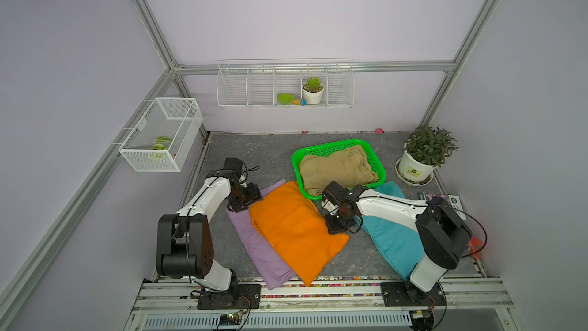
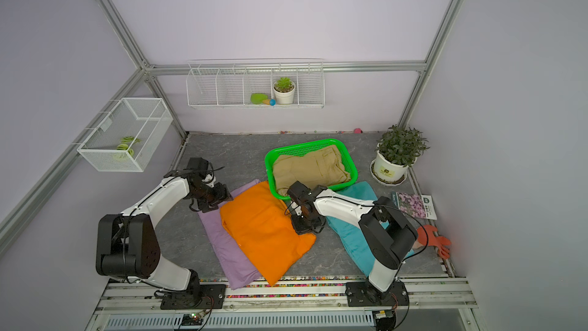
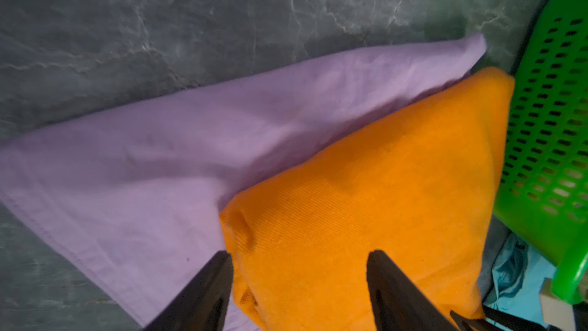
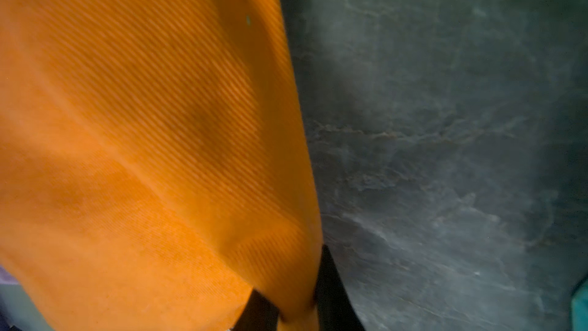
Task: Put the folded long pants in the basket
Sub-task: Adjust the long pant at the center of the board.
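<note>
My open left gripper lowers onto the orange pants' edge (image 1: 251, 210) (image 3: 235, 213) beside the lilac pants and closes next, as my right gripper already pinches the opposite edge.
The orange folded pants (image 1: 292, 227) lie mid-table, overlapping the lilac pants (image 1: 254, 249) to their left. Teal pants (image 1: 394, 240) lie to the right, partly under my right arm. Khaki pants (image 1: 337, 167) rest inside the green basket (image 1: 297, 154) at the back. My left gripper (image 3: 299, 254) is open, its fingers astride the orange pants' (image 3: 381, 186) left edge beside the lilac cloth (image 3: 159, 154). My right gripper (image 4: 289, 275) is shut on the right edge of the orange pants (image 4: 143, 122), which bunches between its fingers. In both top views the grippers (image 1: 253, 201) (image 1: 339, 234) flank the orange bundle.
A potted plant (image 1: 426, 151) stands at the back right, with a flower booklet (image 2: 413, 205) and an orange-red tool (image 2: 432, 240) along the right edge. A white wire basket (image 1: 162, 135) hangs on the left wall. A wire shelf (image 1: 283, 87) hangs on the back wall.
</note>
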{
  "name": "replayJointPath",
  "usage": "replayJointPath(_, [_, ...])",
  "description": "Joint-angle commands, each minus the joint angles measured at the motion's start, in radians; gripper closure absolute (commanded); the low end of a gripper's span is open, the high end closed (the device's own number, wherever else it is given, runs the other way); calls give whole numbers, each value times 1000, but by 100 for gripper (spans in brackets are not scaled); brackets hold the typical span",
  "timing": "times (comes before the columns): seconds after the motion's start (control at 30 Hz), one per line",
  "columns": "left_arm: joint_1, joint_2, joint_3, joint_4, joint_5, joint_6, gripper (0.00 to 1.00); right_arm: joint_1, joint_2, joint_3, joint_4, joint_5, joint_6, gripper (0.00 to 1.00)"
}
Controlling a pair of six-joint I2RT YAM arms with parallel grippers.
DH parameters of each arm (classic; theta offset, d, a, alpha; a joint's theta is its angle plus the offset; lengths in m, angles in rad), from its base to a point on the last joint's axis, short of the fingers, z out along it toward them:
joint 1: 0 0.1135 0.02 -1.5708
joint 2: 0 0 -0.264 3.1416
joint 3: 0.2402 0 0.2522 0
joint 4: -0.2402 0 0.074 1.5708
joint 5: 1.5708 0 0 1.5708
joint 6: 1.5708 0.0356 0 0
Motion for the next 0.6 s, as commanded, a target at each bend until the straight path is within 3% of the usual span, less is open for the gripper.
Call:
replayJointPath(0.0, [5, 48, -18, 23, 6, -2, 30, -24, 33, 15, -18, 99, 4, 97])
replayJointPath(0.13, [6, 105, 21, 7, -51, -3, 31, -25, 21, 12, -11, 101, 5, 97])
replayJointPath(0.33, [7, 83, 110, 5, -102, 74, 33, -25, 15, 1, -10, 101, 2, 97])
replayJointPath(0.57, [6, 134, 120, 85, 67, 214, 42, -26, 14, -3, -1, 94, 6, 97])
